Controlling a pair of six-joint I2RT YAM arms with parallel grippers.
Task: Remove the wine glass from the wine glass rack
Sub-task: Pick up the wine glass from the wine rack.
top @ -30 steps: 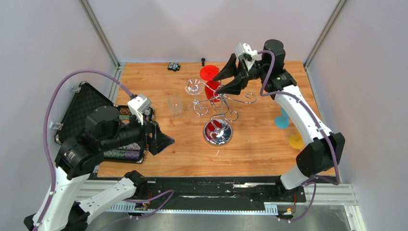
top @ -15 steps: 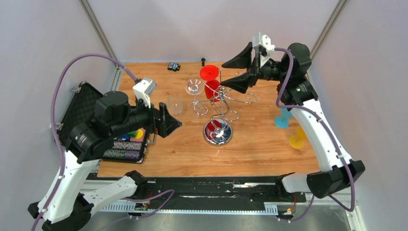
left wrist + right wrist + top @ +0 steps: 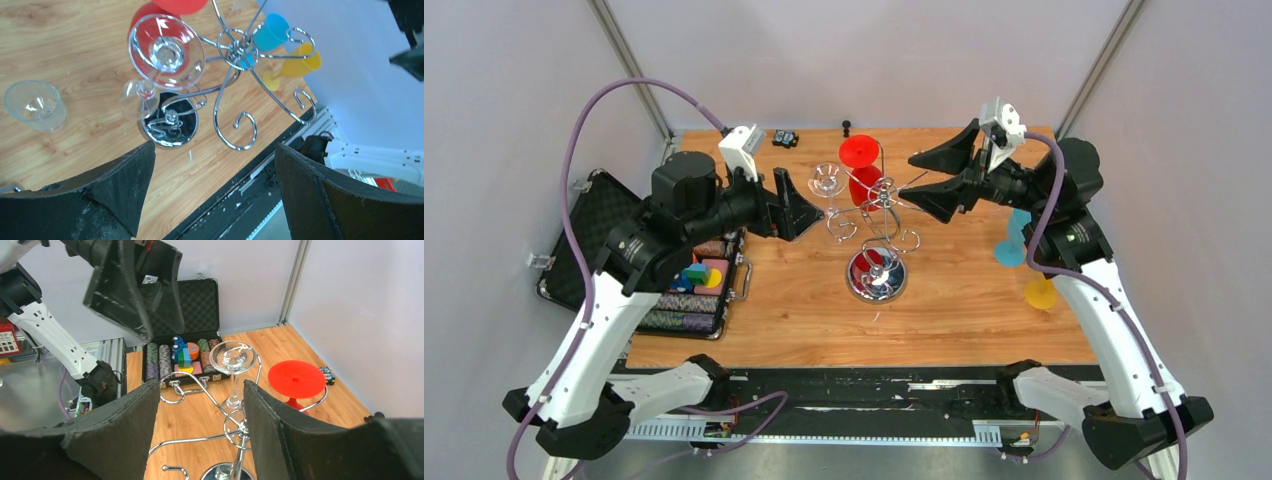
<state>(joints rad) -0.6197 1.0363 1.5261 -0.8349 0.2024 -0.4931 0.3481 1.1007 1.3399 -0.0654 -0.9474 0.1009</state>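
The glass is hanging upside down with its foot at the very top, so I will next move my left gripper down and outward onto the clear glass's upturned foot (image 3: 166, 52), with my fingers on both sides of the foot's rim.
The chrome wine glass rack (image 3: 880, 232) stands mid-table on its round mirrored base (image 3: 876, 276). A clear wine glass (image 3: 826, 180) hangs upside down from a left arm of the rack, and a red wine glass (image 3: 860, 153) hangs behind it. My left gripper (image 3: 809, 205) is open and empty, raised just left of the clear glass. In the left wrist view (image 3: 214, 150) it looks down on the glass's foot (image 3: 166, 51). My right gripper (image 3: 914, 176) is open and empty, raised right of the rack top. In the right wrist view (image 3: 200, 387) the clear glass (image 3: 232, 358) shows between its fingers.
An open black case (image 3: 686, 298) of poker chips lies at the left edge. A clear tumbler (image 3: 35, 105) stands on the table left of the rack. Blue (image 3: 1008, 251) and yellow (image 3: 1039, 293) glasses stand under my right arm. A small black object (image 3: 785, 138) sits at the back.
My left arm has risen and swung from over the case toward the rack. My right gripper has pulled back to the right, away from the red glass. Both stay open.
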